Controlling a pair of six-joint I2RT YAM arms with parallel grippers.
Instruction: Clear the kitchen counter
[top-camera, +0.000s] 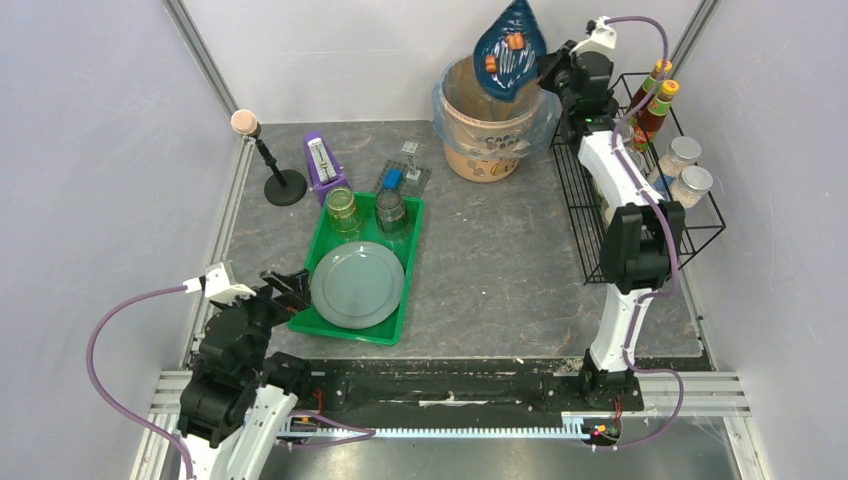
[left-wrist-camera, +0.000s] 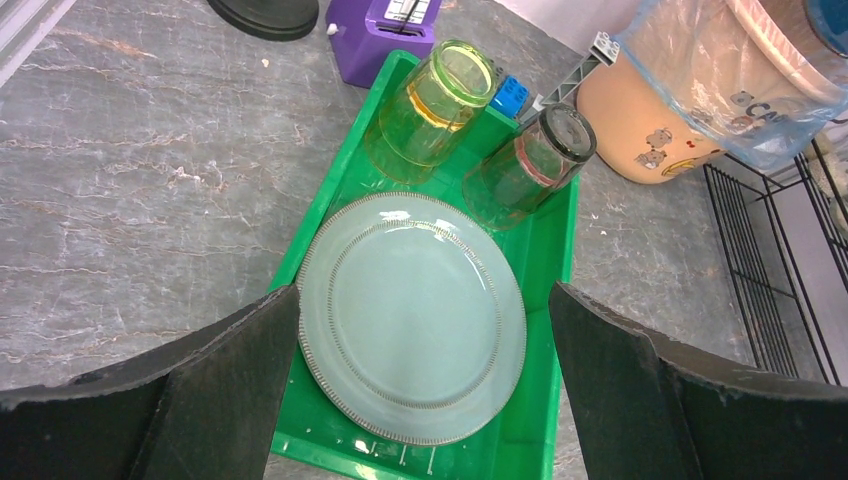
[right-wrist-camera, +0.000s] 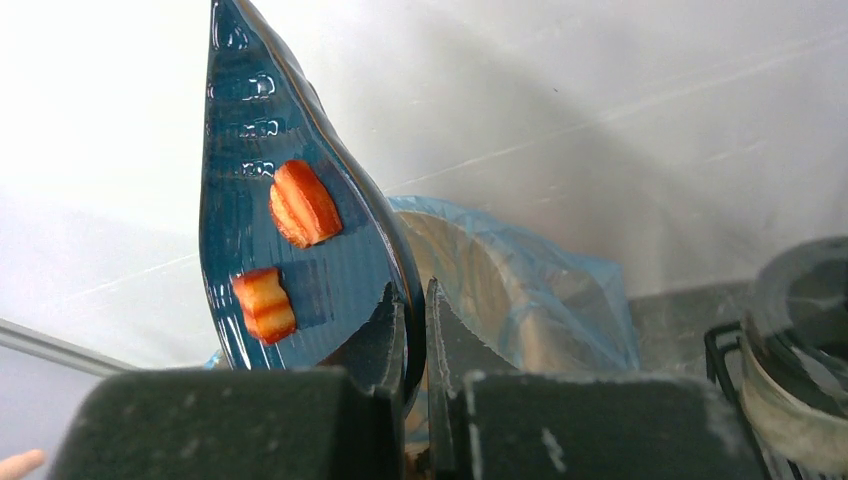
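The food needs to be tipped off next. Then my right gripper needs to go back and down onto the top of the empty grey-green plate (top-camera: 357, 285) and release.
The kitchen counter (top-camera: 490, 260) is a dark grey mottled tabletop. My right gripper (top-camera: 549, 72) is shut on the rim of a dark blue plate (top-camera: 510, 48), held tilted on edge above a beige bin (top-camera: 488, 125) lined with a blue bag. Two orange food pieces (right-wrist-camera: 285, 245) cling to the plate (right-wrist-camera: 290, 230); the right gripper shows in its wrist view (right-wrist-camera: 412, 300). My left gripper (top-camera: 288, 290) is open and empty at the near left edge of a green tray (top-camera: 400, 305). The tray (left-wrist-camera: 545, 300) holds a grey-green plate (left-wrist-camera: 415, 310) and two glass jars (left-wrist-camera: 470, 140).
A black wire rack (top-camera: 640, 180) at the right holds sauce bottles (top-camera: 655, 100) and jars. A purple metronome-like box (top-camera: 323, 165), a black stand with a round knob (top-camera: 268, 160) and a small grey and blue block piece (top-camera: 400, 175) stand behind the tray.
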